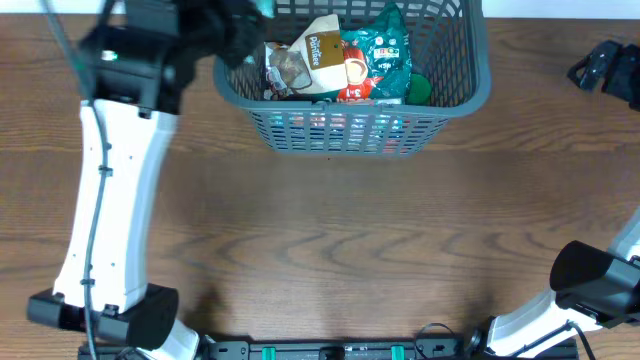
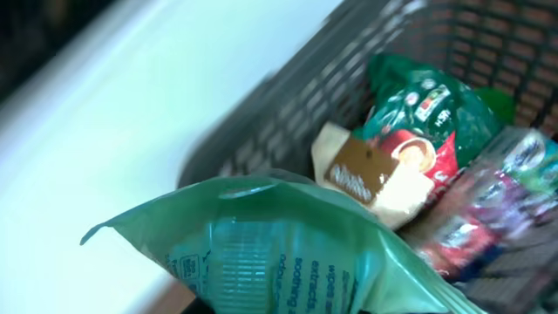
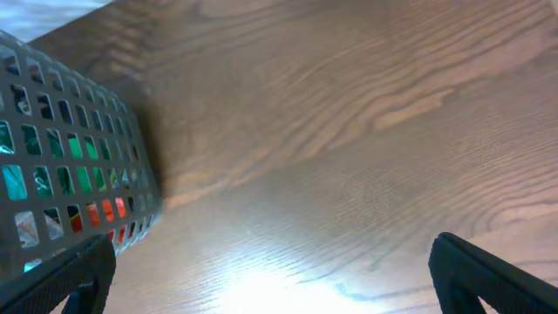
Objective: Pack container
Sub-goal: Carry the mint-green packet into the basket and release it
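Note:
My left gripper needs to bring the green wipes packet (image 2: 288, 253) down next, in past the container's rim and beside the beige packet (image 1: 325, 48).
The dark grey lattice container (image 1: 470, 95) stands at the table's far middle with several snack packets in it: a beige packet (image 1: 325, 48), a green one (image 1: 385, 45) and red ones. My left gripper (image 1: 245, 30) is over the container's left rim, shut on a green wipes packet (image 2: 288, 253) that fills the lower left wrist view, above the container's wall (image 2: 288, 105) and the packets inside. My right gripper (image 3: 270, 279) is open and empty over bare table, right of the container (image 3: 78, 157); in the overhead view it sits at the far right (image 1: 605, 70).
The wooden table (image 1: 330, 230) spreads in front of the container. The left arm's white link (image 1: 110, 190) crosses the left side. The right arm's base (image 1: 590, 280) sits at the lower right.

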